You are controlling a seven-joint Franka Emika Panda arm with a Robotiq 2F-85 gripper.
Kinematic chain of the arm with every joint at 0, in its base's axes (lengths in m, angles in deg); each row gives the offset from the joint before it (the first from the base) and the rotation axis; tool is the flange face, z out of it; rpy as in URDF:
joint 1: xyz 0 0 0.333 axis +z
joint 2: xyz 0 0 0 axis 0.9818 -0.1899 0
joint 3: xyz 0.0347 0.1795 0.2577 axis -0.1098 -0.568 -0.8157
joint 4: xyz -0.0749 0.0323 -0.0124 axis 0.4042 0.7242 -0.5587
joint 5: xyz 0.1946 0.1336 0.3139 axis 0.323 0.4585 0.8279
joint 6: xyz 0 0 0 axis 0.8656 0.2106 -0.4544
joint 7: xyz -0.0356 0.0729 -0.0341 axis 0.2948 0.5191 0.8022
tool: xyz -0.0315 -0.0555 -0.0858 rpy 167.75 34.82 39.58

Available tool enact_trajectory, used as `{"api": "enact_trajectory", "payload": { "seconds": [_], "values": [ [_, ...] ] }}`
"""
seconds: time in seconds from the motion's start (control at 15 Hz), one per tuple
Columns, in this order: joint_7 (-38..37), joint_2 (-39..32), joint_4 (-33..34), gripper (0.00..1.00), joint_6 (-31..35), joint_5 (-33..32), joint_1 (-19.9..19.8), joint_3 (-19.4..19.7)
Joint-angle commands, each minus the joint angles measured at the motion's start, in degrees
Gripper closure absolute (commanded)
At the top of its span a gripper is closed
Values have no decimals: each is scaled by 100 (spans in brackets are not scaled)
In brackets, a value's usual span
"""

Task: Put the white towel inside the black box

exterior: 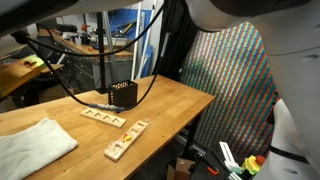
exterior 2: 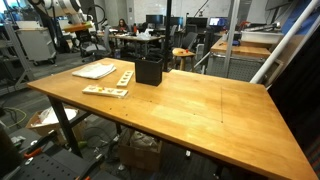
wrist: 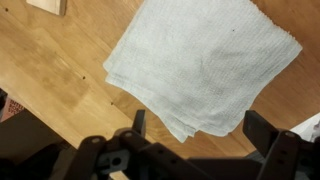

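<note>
The gripper moves down onto the white towel's near edge [exterior 2: 82, 72] [wrist: 200, 117] below it next, because that wrinkled part of the towel already shows between the wide-open fingers.
The white towel [wrist: 200, 65] lies folded flat on the wooden table [wrist: 60, 80]; it also shows in both exterior views [exterior: 32, 145] [exterior 2: 95, 70]. The black box [exterior: 122, 94] [exterior 2: 149, 69] stands open-topped on the table, apart from the towel. In the wrist view my gripper [wrist: 200, 128] hangs above the towel's near edge, fingers wide apart and empty. The gripper itself is visible in one exterior view.
Two wooden trays with small blocks [exterior: 124, 139] [exterior: 103, 117] lie between towel and box; they show in an exterior view [exterior 2: 105, 91] [exterior 2: 124, 77]. A corner of one tray shows in the wrist view [wrist: 48, 6]. Cables hang over the table's back. The table edge runs near the towel.
</note>
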Motion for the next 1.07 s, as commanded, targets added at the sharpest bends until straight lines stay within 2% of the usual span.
{"api": "enact_trajectory", "payload": {
  "seconds": [0.0,0.6,0.87,0.93,1.0],
  "values": [
    [282,-505,339,0,340,104,66,121],
    [422,-1260,54,0,1447,623,-99,54],
    [476,-1238,-171,1,1753,909,-173,-11],
    [518,-1225,-204,25,1820,972,-190,-32],
    [505,-1190,-222,26,1820,1022,-184,-33]
  ]
}}
